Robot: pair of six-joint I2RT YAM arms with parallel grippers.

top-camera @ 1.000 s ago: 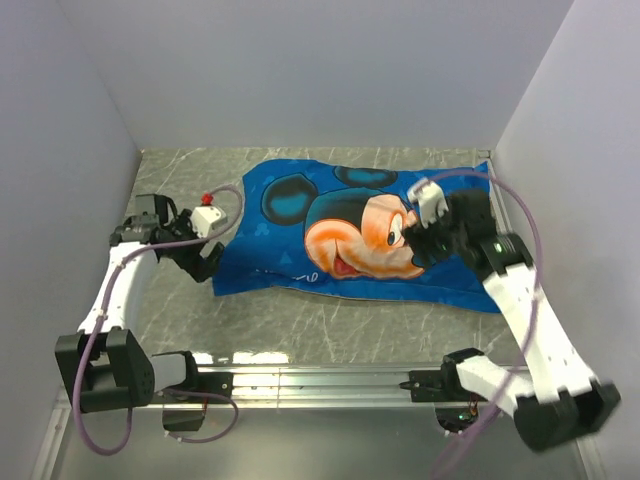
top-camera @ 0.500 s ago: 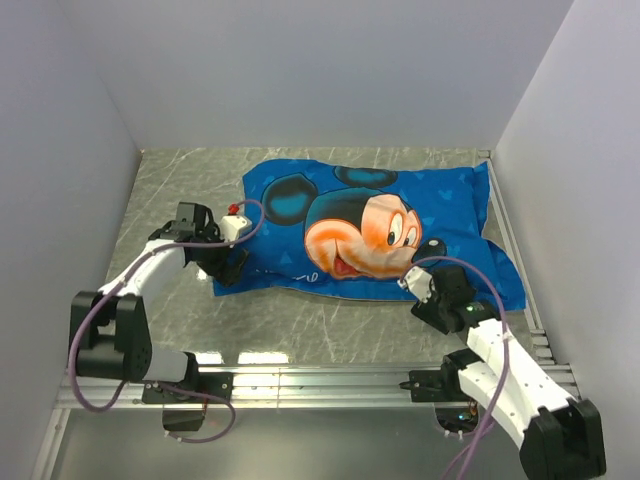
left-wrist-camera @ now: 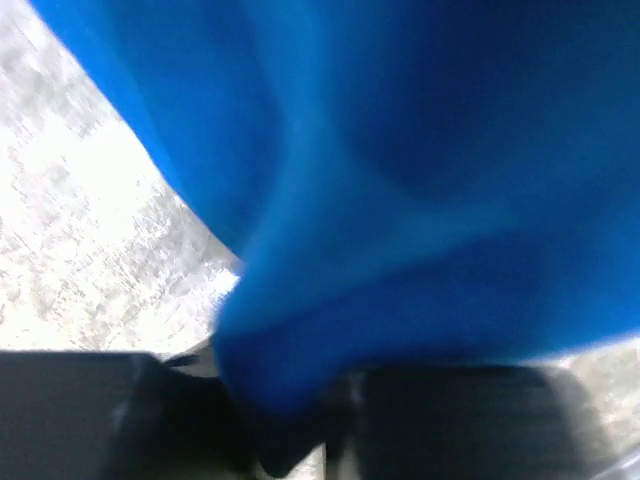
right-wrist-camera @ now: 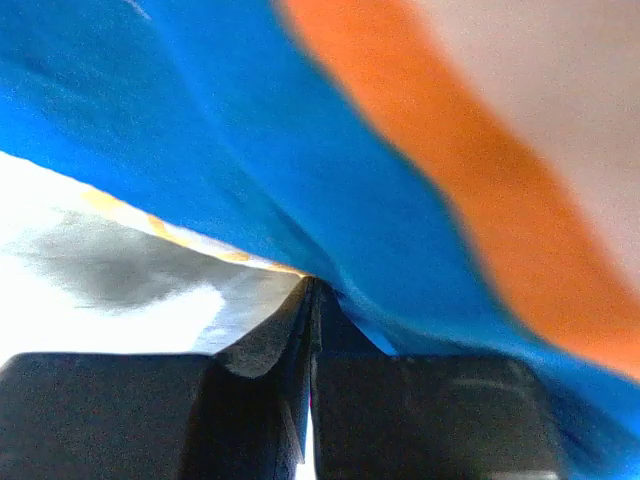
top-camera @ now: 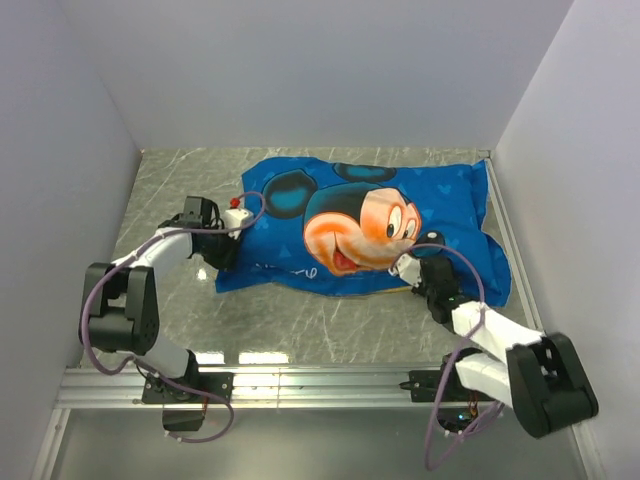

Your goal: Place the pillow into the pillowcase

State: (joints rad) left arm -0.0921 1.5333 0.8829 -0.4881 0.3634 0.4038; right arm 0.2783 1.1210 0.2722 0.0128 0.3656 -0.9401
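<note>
The near corner of the pillowcase is pinched and its blue side is up. I should lift my left gripper, carry the corner almost straight up and release it high above the tabletop.
The pillowcase (top-camera: 360, 230) lies plump on the table, blue face up with the big cartoon mouse face. The pillow is hidden. My left gripper (top-camera: 222, 255) is at the case's near left corner. In the left wrist view a fold of blue pillowcase (left-wrist-camera: 450, 150) dips between the dark fingers (left-wrist-camera: 450, 420), and the left gripper (left-wrist-camera: 290, 420) is shut on it. My right gripper (top-camera: 410, 272) is at the case's near edge, right of centre. In the right wrist view the right gripper (right-wrist-camera: 312, 290) has its tips pressed together at the yellow-trimmed hem of the pillowcase (right-wrist-camera: 250, 150).
The grey marble table (top-camera: 170, 190) is boxed in by white walls at the left, back and right. A metal rail (top-camera: 320, 380) carrying the arm bases runs along the near edge. The case's right end lies close to the right wall.
Both grippers have closed on the pillowcase. The left arm slid right to the case's corner. The right arm came down off the top of the case to its near edge.
</note>
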